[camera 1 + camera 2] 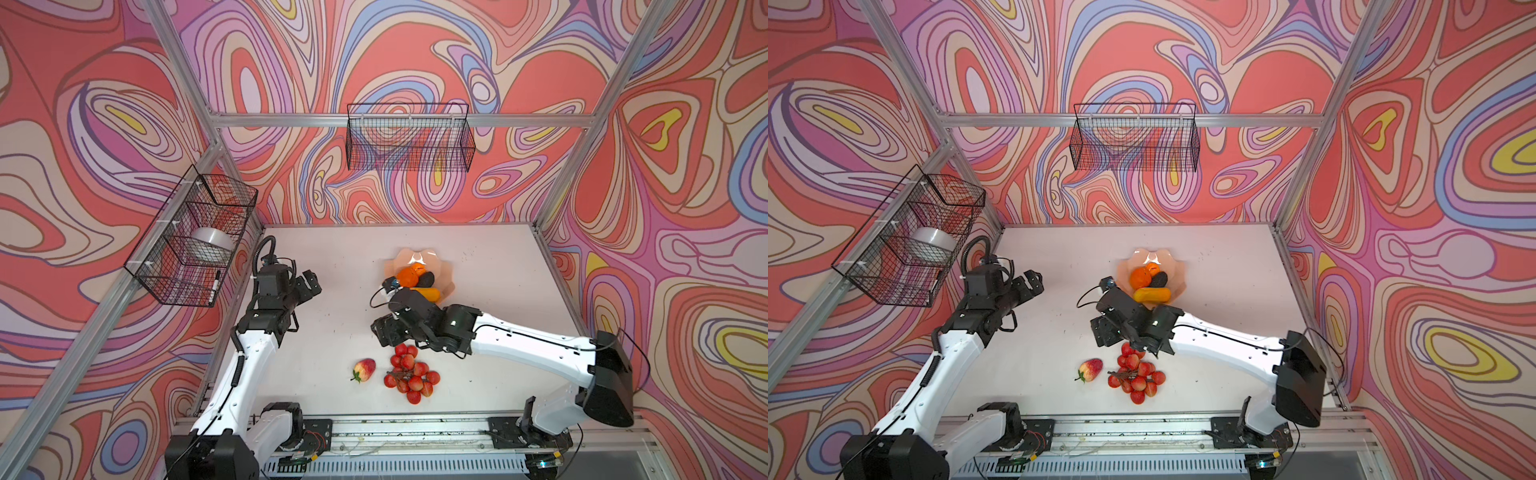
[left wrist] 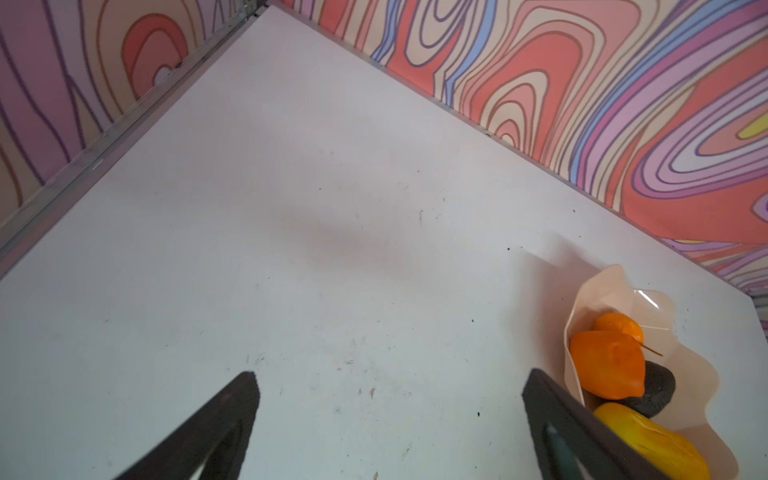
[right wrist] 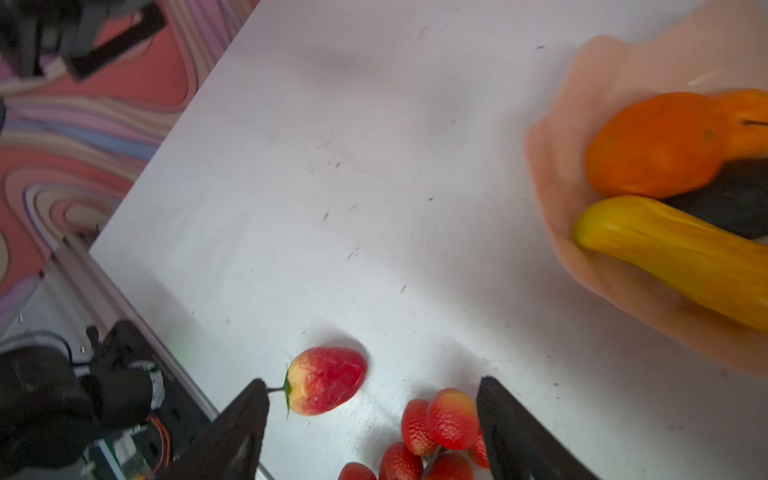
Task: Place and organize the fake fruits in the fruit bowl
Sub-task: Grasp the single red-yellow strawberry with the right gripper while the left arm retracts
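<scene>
My right gripper is about to move back and down over the strawberry's rounded red body [image 1: 365, 368] to close. The red-yellow strawberry is lying loose on the tabletop outside the bowl [image 1: 419, 258].
The pale peach fruit bowl [image 1: 419, 258] [image 1: 1152, 254] sits mid-table and holds two oranges [image 1: 408, 276], a dark avocado [image 1: 428, 279] and a yellow oblong fruit [image 1: 433, 294]. A red-yellow strawberry [image 1: 365, 370] [image 3: 326, 380] and a red grape bunch [image 1: 411, 374] [image 3: 440, 419] lie on the table nearer the front. My right gripper [image 1: 384, 334] [image 3: 372, 384] hovers open high above the table, between the bowl and the grape bunch, nothing gripped. My left gripper [image 1: 311, 284] [image 2: 388, 378] is open and empty, left of the bowl [image 2: 615, 282].
A black wire basket [image 1: 195, 237] on the left wall holds a white-silver round object [image 1: 212, 243] and a marker. Another wire basket [image 1: 409, 137] hangs on the back wall. Patterned walls and aluminium rails enclose the white table [image 1: 332, 316].
</scene>
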{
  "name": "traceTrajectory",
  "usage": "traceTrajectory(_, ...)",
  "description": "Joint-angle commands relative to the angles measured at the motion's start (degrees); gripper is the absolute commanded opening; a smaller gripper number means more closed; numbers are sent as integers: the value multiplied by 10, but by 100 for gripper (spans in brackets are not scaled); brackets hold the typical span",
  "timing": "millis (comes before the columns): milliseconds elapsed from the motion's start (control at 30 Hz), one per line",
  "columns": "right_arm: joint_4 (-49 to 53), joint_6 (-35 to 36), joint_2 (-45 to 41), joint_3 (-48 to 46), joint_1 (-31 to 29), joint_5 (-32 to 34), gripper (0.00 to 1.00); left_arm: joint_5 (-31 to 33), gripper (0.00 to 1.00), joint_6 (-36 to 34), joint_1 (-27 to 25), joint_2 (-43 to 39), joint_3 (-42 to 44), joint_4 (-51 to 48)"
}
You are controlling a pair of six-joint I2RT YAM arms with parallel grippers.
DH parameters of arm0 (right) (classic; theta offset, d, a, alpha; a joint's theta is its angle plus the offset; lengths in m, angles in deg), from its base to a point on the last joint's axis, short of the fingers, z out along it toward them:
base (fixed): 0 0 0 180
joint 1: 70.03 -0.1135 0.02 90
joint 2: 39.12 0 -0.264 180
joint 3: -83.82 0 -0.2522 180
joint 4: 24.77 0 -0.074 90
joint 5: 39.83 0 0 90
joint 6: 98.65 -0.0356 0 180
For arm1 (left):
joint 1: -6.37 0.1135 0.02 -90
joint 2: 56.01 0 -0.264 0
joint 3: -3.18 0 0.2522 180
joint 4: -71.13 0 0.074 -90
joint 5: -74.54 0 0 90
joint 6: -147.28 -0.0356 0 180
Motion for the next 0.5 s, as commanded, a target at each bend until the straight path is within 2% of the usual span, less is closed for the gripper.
traceTrajectory(0,9,141,37,13,-29,-31,85,-39,100,20,10,12,-25,-38)
traceTrajectory(233,-35,340,38,-27,-37,-78,89,-151,100,55,64,39,-18,-4)
traceTrajectory(333,-16,403,58,-15,-36,-95,90,-177,100,56,66,33,-9,14)
traceTrajectory(467,18,449,99,15,-37,-138,89,-205,100,58,66,28,-1,38)
